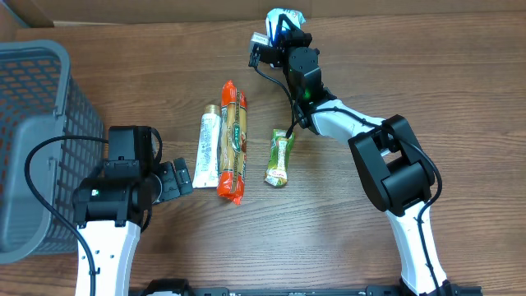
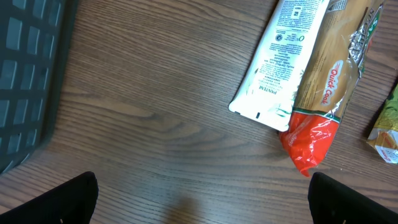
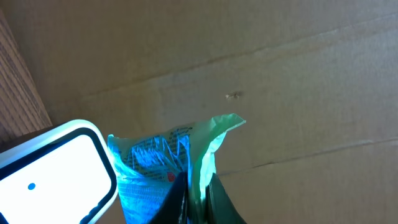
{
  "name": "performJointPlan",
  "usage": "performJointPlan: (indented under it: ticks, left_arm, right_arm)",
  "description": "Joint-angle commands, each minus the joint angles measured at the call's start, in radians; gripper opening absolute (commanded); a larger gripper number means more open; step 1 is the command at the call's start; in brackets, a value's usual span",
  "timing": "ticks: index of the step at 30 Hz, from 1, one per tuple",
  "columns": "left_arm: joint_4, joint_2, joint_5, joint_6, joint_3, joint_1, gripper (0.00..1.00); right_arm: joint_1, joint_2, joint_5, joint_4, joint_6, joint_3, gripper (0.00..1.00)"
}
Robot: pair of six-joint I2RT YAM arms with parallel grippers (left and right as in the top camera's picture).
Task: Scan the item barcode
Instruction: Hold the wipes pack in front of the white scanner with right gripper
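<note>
I need to swing my right gripper back over that empty part (image 1: 440, 131) of the table next, then lower it and let go of the packet, because bare wood lies open to the right in the overhead view.
My right gripper (image 1: 282, 34) is at the table's far edge, shut on the edge of a blue, white and green packet (image 1: 286, 17). In the right wrist view the dark fingers of that gripper (image 3: 198, 191) pinch the packet's (image 3: 149, 163) green seam. The crinkled blue face rises to the left of the fingers. A white scanner with a black rim (image 3: 56, 171) sits just left of the packet, also seen from overhead as a small white scanner (image 1: 259, 40). I see no barcode. My left gripper (image 1: 182, 177) (image 2: 208, 202) is open low over bare wood, holding nothing.
A white tube (image 1: 209, 150) (image 2: 283, 56), a pasta packet with red ends (image 1: 233, 141) (image 2: 326, 81) and a green sachet (image 1: 280, 157) (image 2: 387, 127) lie mid-table. A grey basket (image 1: 37, 140) (image 2: 25, 81) stands at the left. A cardboard wall (image 3: 249, 62) backs the table.
</note>
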Motion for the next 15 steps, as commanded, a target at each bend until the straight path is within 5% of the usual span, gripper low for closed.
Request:
performJointPlan:
  ticks: [1,7,15]
  left_arm:
    - [0.003,0.003,-0.013,-0.01,-0.004,0.0,0.99]
    - [0.003,0.003,-0.013,-0.01,-0.004,0.0,1.0]
    - [0.003,0.003,-0.013,-0.01,-0.004,0.0,0.99]
  right_arm:
    - [-0.005,-0.01,-0.008,0.014,0.003,0.034,0.04]
    - [0.008,-0.018,-0.005,0.014,0.01,0.034,0.04]
    - [0.04,-0.21,0.138,-0.151,0.285,0.034,0.04]
